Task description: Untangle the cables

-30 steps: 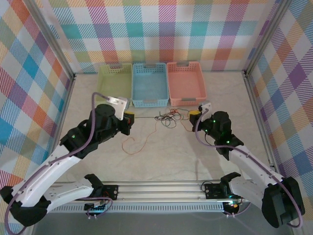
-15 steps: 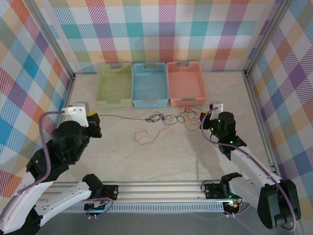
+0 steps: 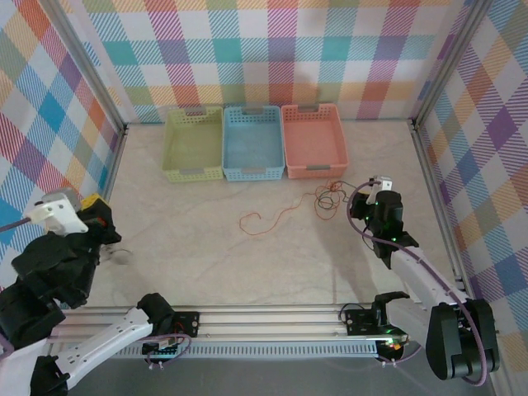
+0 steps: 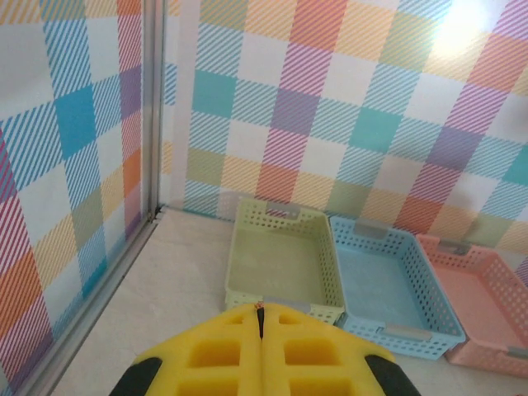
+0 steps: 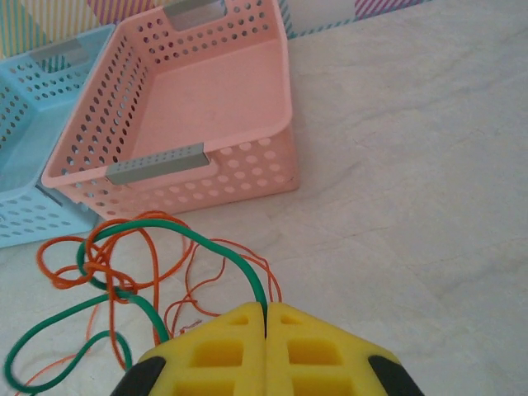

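Note:
My right gripper will next move sideways toward the small knot, which is beside it toward my left gripper, and let go of the green cable, because orange wraps it.
My left gripper is raised at the far left, and its yellow fingers are shut on a dark cable whose bare end pokes out between the tips. A faint curl of that cable hangs below it. My right gripper is low beside the pink basket, shut on a green cable that enters its tips. An orange cable loops around the green one in a small knot. From above, the orange cable trails left across the table.
Three baskets stand in a row at the back: yellow-green, blue and pink. Metal frame posts and checked walls close in both sides. A rail runs along the near edge.
The left arm has swung far left and risen, drawing its dark cable out of the tangle. The right gripper has shifted right. Orange and green cables have slid right with it.

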### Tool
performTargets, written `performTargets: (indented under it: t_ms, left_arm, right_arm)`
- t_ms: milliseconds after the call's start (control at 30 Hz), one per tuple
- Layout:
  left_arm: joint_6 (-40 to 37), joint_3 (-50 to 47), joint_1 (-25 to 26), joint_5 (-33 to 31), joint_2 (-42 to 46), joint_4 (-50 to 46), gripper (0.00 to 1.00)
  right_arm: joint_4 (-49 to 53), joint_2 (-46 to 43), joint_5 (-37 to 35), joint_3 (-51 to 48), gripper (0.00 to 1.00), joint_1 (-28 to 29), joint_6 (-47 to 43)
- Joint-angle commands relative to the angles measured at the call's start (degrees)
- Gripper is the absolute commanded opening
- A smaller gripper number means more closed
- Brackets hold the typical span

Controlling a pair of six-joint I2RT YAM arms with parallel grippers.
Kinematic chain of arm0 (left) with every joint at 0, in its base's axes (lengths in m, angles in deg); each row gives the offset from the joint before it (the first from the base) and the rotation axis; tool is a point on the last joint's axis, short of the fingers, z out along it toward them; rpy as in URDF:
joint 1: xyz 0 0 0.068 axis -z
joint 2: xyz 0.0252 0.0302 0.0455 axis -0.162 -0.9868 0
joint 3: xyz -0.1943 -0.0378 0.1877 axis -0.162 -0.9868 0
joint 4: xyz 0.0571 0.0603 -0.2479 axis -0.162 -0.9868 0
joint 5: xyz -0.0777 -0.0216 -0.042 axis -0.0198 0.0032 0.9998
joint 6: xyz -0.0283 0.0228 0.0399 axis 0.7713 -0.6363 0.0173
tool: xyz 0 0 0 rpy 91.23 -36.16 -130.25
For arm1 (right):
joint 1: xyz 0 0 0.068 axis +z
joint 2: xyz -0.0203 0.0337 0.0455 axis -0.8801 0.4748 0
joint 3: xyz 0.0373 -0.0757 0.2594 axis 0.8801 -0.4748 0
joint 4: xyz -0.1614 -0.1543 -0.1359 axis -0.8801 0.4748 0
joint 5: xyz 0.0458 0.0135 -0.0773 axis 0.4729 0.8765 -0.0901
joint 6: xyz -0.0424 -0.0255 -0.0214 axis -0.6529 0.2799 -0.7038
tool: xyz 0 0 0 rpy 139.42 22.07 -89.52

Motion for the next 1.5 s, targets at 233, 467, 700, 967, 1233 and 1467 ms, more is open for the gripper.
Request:
performTargets:
  t_ms: [233,467,700,967,1233,1467]
  left_arm:
    - [0.3,-1.5,0.5,16.2,-8.4,1.8,0.0]
    - [0.7,-1.1,0.4,24.0,-16.8,5.9,0.0]
    - [1.1,-0.4,0.4,29.6,-23.5,10.0,0.0]
    - [-1.6,5.7,0.4,40.8,-32.8,9.8,0.0]
    - [0.1,6.1,0.4,45.9,-36.4,11.2,0.0]
    - [2.1,7.0,0.4,52.4,-37.1,11.9,0.0]
  right_arm:
    - [-4.8,1.3,16.6,1.0,0.0,-0.2,0.6]
    - [-4.9,4.9,21.9,2.0,0.0,0.5,2.1]
    - [-2.7,9.1,23.7,4.5,0.02,1.6,1.9]
    - [-4.5,6.2,28.0,5.6,0.58,3.8,0.0]
    - [-15.3,3.8,40.7,5.9,0.64,18.8,-8.8]
    - [-25.1,11.9,37.1,10.6,0.76,29.3,-13.0]
